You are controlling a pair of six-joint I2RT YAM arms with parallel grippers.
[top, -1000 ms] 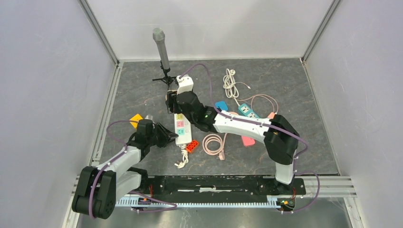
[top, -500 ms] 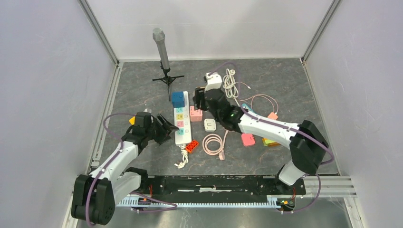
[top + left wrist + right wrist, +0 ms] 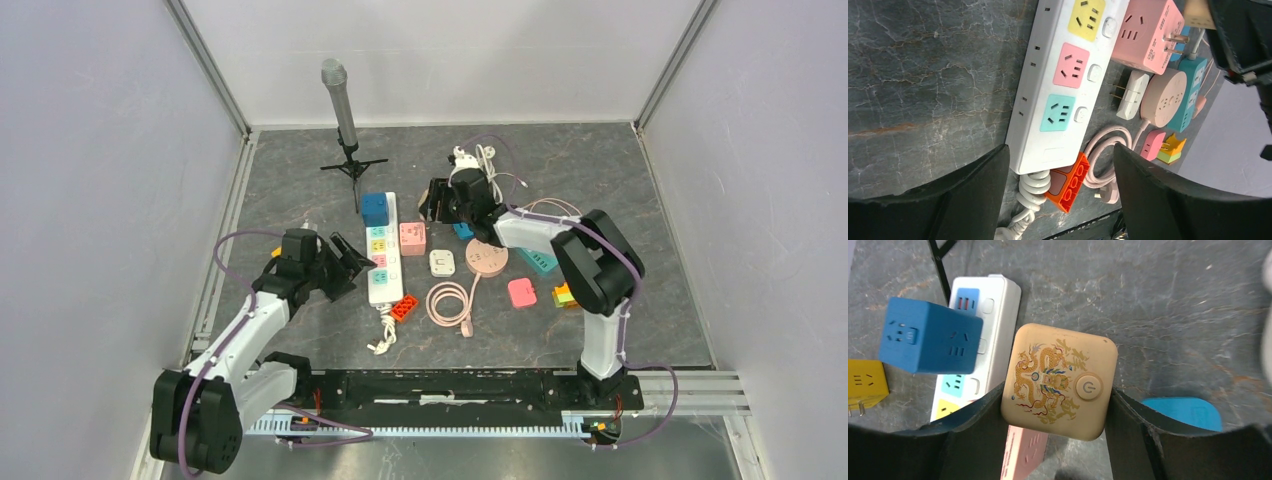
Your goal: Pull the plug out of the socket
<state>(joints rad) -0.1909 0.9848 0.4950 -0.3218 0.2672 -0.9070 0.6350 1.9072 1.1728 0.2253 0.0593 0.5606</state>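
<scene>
My right gripper lowers toward the bare tabletop (image 3: 412,209) (image 3: 1068,311) beside the socket's far end and releases the plug next, as that clear patch lies below the gripper.
The plug (image 3: 1059,381) is a beige cube with a gold dragon and a power button. My right gripper (image 3: 1055,392) is shut on its two sides and holds it in the air, clear of the socket. The socket is a white power strip (image 3: 383,252) with coloured outlets, also seen in the left wrist view as the strip (image 3: 1063,85). From above, the right gripper (image 3: 438,200) hangs right of the strip's far end. My left gripper (image 3: 348,268) stands open at the strip's near end. In its wrist view the left gripper (image 3: 1062,150) has nothing between its fingers.
A blue cube (image 3: 375,209) sits on the strip's far end and a pink cube (image 3: 412,238) lies beside it. A microphone on a tripod (image 3: 340,105) stands behind. A white adapter (image 3: 442,262), round pink socket (image 3: 486,258), pink cable coil (image 3: 450,300) and orange brick (image 3: 404,306) lie right of the strip.
My left gripper has opened and let go of the strip's near end. The right gripper has carried the plug off the strip and away to the right.
</scene>
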